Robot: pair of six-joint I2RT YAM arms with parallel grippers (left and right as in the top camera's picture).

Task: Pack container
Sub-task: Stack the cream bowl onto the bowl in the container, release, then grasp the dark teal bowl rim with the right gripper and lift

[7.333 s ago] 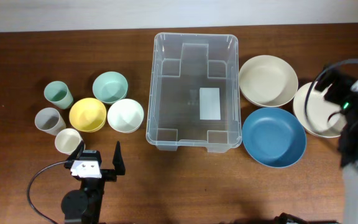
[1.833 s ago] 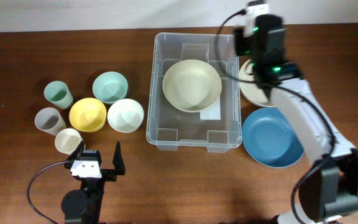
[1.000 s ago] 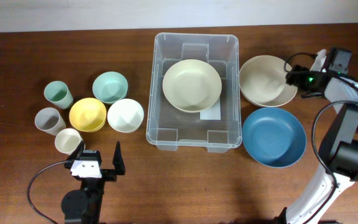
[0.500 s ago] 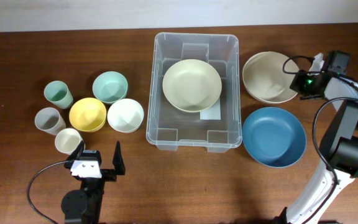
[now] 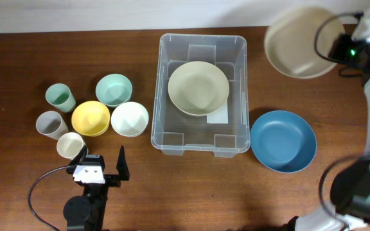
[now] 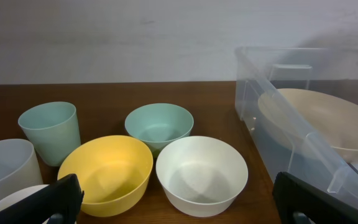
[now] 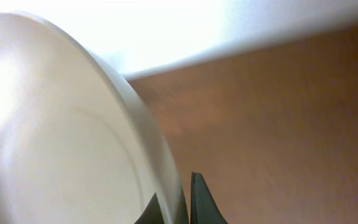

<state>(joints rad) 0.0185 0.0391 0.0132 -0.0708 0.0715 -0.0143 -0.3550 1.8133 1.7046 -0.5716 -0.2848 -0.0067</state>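
I will move my right gripper to the left in the overhead view, then down to release the second bowl inside the container's cream bowl, because the cream bowl is empty.
The clear container (image 5: 157, 109) stands mid-table with one cream bowl (image 5: 198, 88) inside it. My right gripper (image 5: 338, 51) is shut on the rim of a second beige bowl (image 5: 297, 43), which hangs tilted above the table's far right, clear of the container. In the right wrist view the dark fingertips (image 7: 199, 198) pinch that bowl's (image 7: 61, 137) thin edge. My left gripper (image 5: 101, 168) stands open near the front left edge with nothing in it; its fingers (image 6: 59, 199) frame a yellow bowl (image 6: 104, 171) and a white bowl (image 6: 202, 174), with the container's wall (image 6: 303, 146) to the right.
A blue bowl (image 5: 282, 141) lies right of the container. Left of it sit a teal bowl (image 5: 114, 90), the yellow bowl (image 5: 90, 118) and the white bowl (image 5: 130, 119), plus a teal cup (image 5: 60, 97), a grey cup (image 5: 51, 124) and a cream cup (image 5: 71, 145).
My right gripper has shut on the beige bowl's rim and lifted it off the table, up and toward the far right. The left arm has not moved.
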